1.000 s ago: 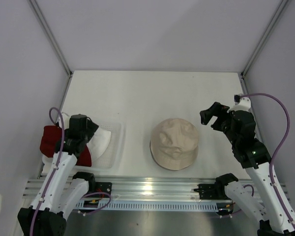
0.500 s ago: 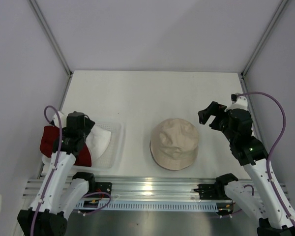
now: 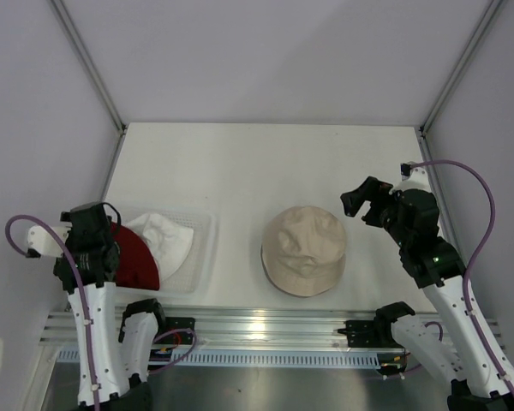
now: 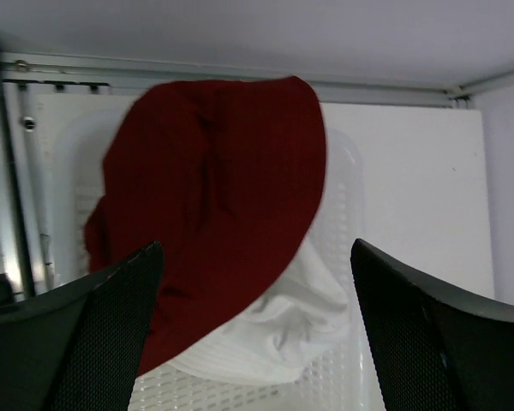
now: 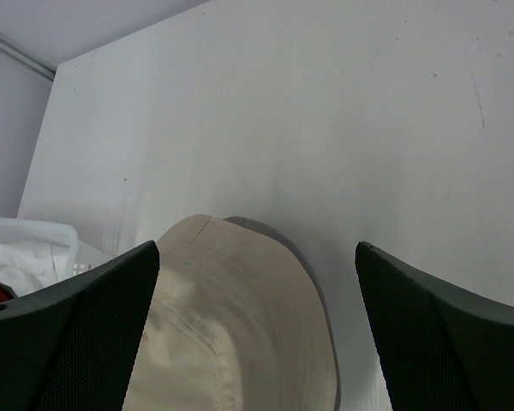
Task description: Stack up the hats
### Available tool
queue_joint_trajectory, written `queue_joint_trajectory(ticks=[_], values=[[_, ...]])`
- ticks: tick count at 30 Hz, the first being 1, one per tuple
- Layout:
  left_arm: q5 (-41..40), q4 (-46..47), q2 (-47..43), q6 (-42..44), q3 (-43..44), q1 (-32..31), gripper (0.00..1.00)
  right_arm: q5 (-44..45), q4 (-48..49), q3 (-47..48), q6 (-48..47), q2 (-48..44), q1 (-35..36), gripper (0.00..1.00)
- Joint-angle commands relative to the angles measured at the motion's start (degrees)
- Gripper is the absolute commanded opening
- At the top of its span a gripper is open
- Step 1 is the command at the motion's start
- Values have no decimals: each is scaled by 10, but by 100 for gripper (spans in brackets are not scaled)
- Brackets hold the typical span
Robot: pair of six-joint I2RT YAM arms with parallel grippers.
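Note:
The red hat's brim [image 3: 132,250] [image 4: 233,261] is below my left gripper and slightly toward the side of the tray, so my left gripper will go down and move a little that way, onto it.
The beige hat [image 3: 304,250] lies crown up on the table's near middle, and the right wrist view [image 5: 231,325] shows its grey brim underside. The dark red hat [image 3: 135,261] lies partly over the white hat [image 3: 164,240] in the clear tray at the left. Both also show in the left wrist view, red [image 4: 206,188] over white [image 4: 283,330]. My left gripper [image 3: 101,255] is open and empty at the red hat's left edge, its opening facing both hats [image 4: 257,248]. My right gripper [image 3: 364,201] is open and empty, above the table just right of the beige hat [image 5: 257,248].
The shallow clear plastic tray [image 3: 201,257] sits at the near left and holds the white hat; its rim shows in the left wrist view [image 4: 347,188]. Enclosure walls stand on both sides and at the back. A metal rail [image 3: 265,325] runs along the near edge.
My left arm has swung to the left and slightly toward the front, and now covers the red hat's left part. My right gripper has shifted slightly left.

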Motion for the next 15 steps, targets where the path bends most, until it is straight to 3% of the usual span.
queue_joint_trajectory(ticks=[1,7,10,15], values=[[-9,-58,-25,4,0,54,92,-22,33,-12,18,-12,-2,99],[3,-24,-22,29,-55,139,89,-80,78,-39,44,-16,-2,99],[55,69,-15,79,-94,178,87,-101,85,-26,42,6,-2,100],[96,128,2,108,-118,195,80,-111,85,-25,50,28,6,99]])
